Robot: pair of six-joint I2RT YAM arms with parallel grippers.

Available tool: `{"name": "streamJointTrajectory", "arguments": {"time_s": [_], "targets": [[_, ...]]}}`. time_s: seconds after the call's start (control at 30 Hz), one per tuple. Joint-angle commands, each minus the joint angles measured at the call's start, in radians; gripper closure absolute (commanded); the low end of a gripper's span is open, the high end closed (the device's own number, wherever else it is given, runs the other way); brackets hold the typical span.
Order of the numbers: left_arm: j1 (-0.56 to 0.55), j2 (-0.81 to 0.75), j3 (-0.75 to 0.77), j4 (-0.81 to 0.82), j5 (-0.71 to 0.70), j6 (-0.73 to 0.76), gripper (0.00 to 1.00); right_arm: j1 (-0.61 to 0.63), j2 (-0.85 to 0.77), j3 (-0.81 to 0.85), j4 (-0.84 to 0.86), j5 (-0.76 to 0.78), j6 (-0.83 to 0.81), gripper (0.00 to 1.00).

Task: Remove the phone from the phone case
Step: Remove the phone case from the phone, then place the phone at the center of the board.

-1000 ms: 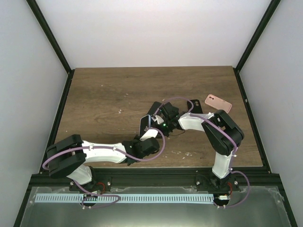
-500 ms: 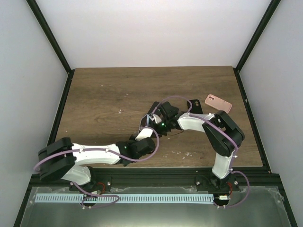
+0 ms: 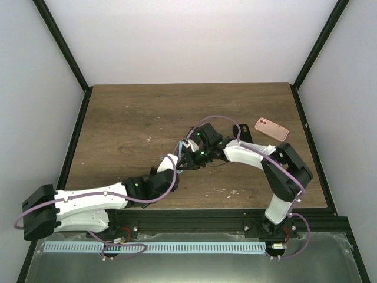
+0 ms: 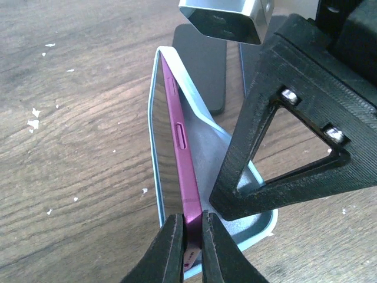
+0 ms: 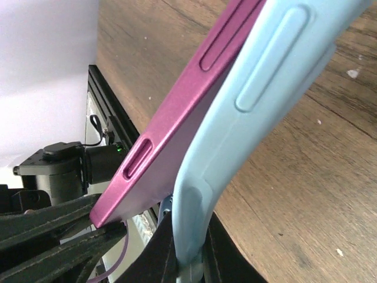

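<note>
The clear wood (image 3: 168,139) (image 4: 125,94) beside the dark phone is outward and below, so I should next move the magenta phone in my left gripper outward, lower it flat and release it.
A magenta phone (image 4: 179,153) stands on edge, partly peeled out of a light blue case (image 4: 154,147). My left gripper (image 4: 192,221) is shut on the phone's near bottom corner. My right gripper (image 5: 188,259) is shut on the blue case's (image 5: 253,100) side wall, and the phone (image 5: 182,100) leans away from that wall with a gap between them. In the top view both grippers meet at the phone and case (image 3: 184,151) near the table's middle, the left gripper (image 3: 177,163) below and the right gripper (image 3: 192,148) above right.
A pink phone (image 3: 271,128) lies on the wooden table at the right. A black flat object (image 3: 244,131) lies beside it, near the right arm. A metal block (image 4: 224,17) shows above the case in the left wrist view.
My left arm has stretched out low over the table, its elbow swinging left. The phone and case have shifted up and slightly to the left. Both grips hold.
</note>
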Motion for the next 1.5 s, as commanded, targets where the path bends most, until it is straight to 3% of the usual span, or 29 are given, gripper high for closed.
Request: {"name": "streamJointTrajectory", "arguments": {"time_s": [0.0,0.33,0.67,0.87,1.1,1.23,1.33,1.47], "targets": [[0.026,-0.092,-0.010,-0.115,-0.152,-0.036,1.00,-0.056,-0.036,-0.002,-0.107,0.154,-0.046,0.99],[0.027,-0.189,0.002,-0.138,-0.156,-0.026,1.00,-0.079,-0.135,-0.010,-0.117,0.230,-0.099,0.99],[0.064,-0.298,-0.013,-0.164,-0.162,-0.007,1.00,-0.178,-0.199,0.051,-0.211,0.304,-0.411,0.99],[0.106,-0.336,-0.044,-0.103,-0.134,0.033,1.00,-0.201,-0.299,0.037,-0.173,0.357,-0.490,0.99],[0.163,-0.162,-0.048,0.009,-0.168,0.110,1.00,-0.294,-0.522,-0.101,-0.007,0.339,-0.543,0.99],[0.164,-0.034,0.001,0.008,-0.186,0.095,1.00,-0.386,-0.593,-0.248,0.129,0.476,-0.598,0.99],[0.164,0.017,0.001,0.052,-0.200,0.131,1.00,-0.519,-0.605,-0.228,0.108,0.320,-0.597,0.99],[0.165,0.089,0.010,0.103,-0.239,0.193,1.00,-0.530,-0.615,-0.246,0.131,0.308,-0.601,0.99]]}}
